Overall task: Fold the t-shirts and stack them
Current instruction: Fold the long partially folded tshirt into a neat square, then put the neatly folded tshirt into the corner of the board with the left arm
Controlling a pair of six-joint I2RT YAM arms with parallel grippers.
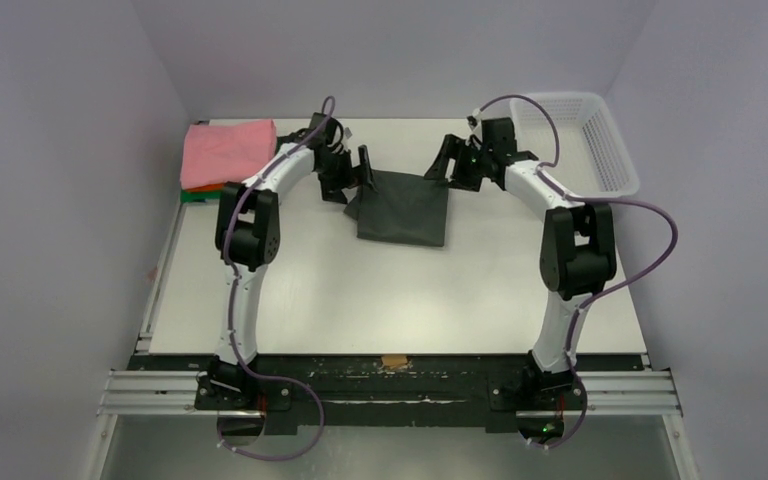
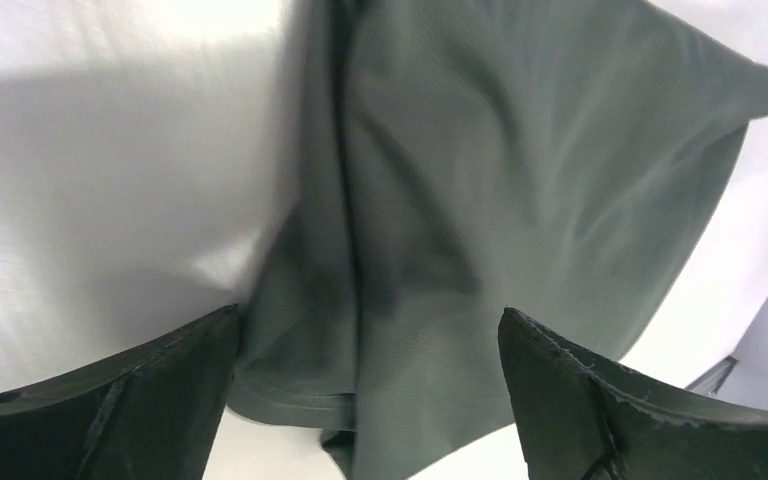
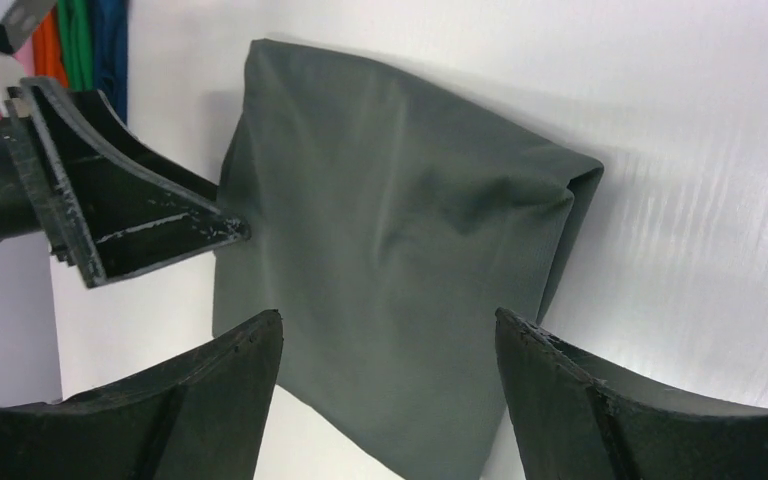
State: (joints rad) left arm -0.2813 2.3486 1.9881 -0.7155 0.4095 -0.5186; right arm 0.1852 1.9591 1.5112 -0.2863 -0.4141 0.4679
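My left gripper should move gently down and across onto the t-shirt's edge on the stack's side, because that edge is below the gripper and to its right in the top view.
The dark charcoal-grey t-shirt [image 1: 404, 207] lies folded into a rough square on the white table, far centre. It fills the left wrist view [image 2: 480, 180] and the right wrist view [image 3: 390, 250]. My left gripper [image 1: 352, 176] is open at the shirt's far left corner, fingers spread over a hemmed edge. My right gripper [image 1: 444, 163] is open at the shirt's far right corner, holding nothing. A stack of folded shirts, pink [image 1: 227, 152] on top with orange and green edges below, sits at the far left. Their orange, green and blue edges show in the right wrist view [image 3: 85, 40].
A white plastic mesh basket [image 1: 576, 138] stands at the far right of the table. Purple cables loop off both arms. The table's left edge runs beside the folded stack.
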